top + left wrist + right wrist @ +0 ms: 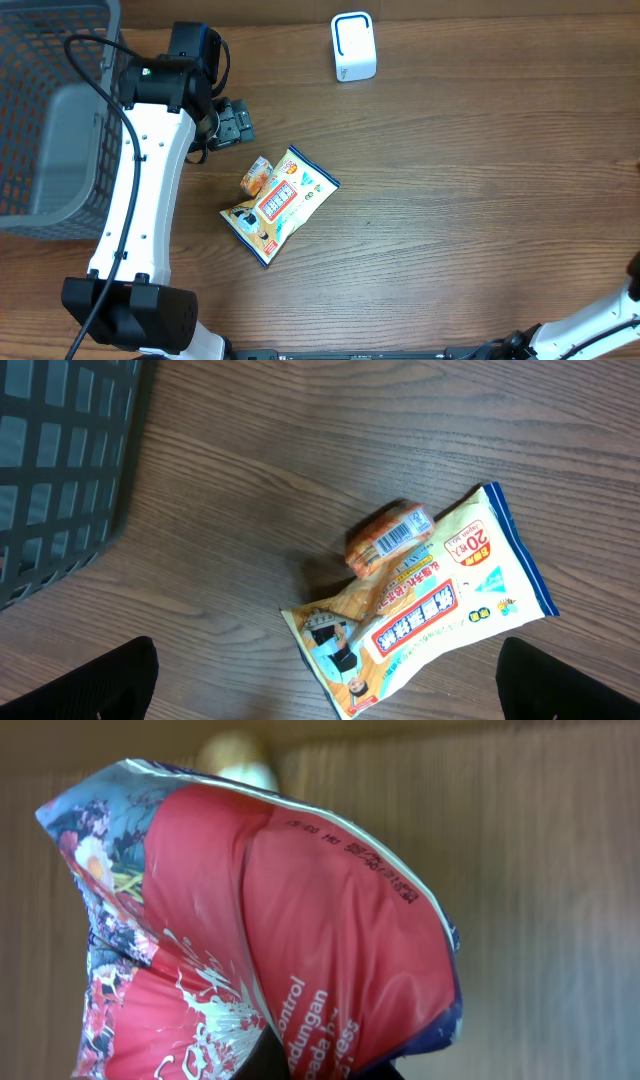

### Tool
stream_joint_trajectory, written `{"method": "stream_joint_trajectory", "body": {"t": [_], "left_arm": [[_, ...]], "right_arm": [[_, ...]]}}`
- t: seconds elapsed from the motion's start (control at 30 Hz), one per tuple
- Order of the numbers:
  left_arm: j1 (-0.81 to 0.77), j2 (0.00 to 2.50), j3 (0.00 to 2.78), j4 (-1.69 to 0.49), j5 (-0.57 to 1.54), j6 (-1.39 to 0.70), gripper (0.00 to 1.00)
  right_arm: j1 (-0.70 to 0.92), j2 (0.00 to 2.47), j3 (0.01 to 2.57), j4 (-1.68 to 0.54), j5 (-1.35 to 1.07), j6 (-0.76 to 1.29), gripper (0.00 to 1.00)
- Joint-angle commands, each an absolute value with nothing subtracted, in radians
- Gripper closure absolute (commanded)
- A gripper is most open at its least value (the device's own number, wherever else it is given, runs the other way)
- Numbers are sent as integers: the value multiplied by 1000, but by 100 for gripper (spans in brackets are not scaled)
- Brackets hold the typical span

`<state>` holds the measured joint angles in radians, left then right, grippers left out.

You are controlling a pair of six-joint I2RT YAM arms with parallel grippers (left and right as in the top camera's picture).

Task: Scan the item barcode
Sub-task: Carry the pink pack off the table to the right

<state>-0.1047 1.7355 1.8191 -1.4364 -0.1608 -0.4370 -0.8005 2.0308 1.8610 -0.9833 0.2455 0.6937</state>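
The bare wood beside the gold-topped item is open, so I will move my right gripper to the right in the wrist view, lower it and let go of the pouch [300, 940] there.
In the right wrist view a red pouch [300, 940] with white lettering and a blue edge fills the frame, and my right gripper [320, 1065] is shut on its lower end. No barcode shows on the side I see. My left gripper [330, 685] hangs open above the table, its dark fingertips [110, 680] wide apart over a yellow-and-white snack bag [430, 610]. A small orange packet [390, 538] with a barcode facing up lies against that bag. From overhead the left gripper [235, 122] is up and left of the bag [282, 205] and the packet [257, 176].
A white box-shaped scanner [353, 47] stands at the table's far edge. A dark mesh basket [50, 110] holding a grey liner sits at the left, beside the left arm [140, 200]. Part of the right arm [600, 320] shows at the bottom right corner.
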Motion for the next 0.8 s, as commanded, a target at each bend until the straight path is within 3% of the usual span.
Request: {"method": "stream_joint_trajectory", "body": {"t": [0.0, 0.27, 0.33, 0.53, 0.7, 0.77], "left_arm": [[-105, 1741, 1827, -1435, -160, -426, 0], [-105, 1741, 1827, -1435, -160, -426, 0], [-105, 1741, 1827, -1436, -160, -426, 0], [-105, 1741, 1827, -1436, -160, -426, 0], [-105, 1741, 1827, -1435, -160, -426, 0], [-105, 1741, 1827, -1435, -160, -426, 0]], "right_arm": [[-853, 2058, 1866, -954, 268, 567, 96], [-922, 2156, 1865, -891, 268, 552, 96], [-923, 2175, 1865, -872, 268, 540, 92], [-923, 2220, 1865, -817, 150, 452, 64], [-921, 2219, 1866, -818, 110, 429, 5], [-921, 2208, 1866, -833, 110, 429, 0]]}}
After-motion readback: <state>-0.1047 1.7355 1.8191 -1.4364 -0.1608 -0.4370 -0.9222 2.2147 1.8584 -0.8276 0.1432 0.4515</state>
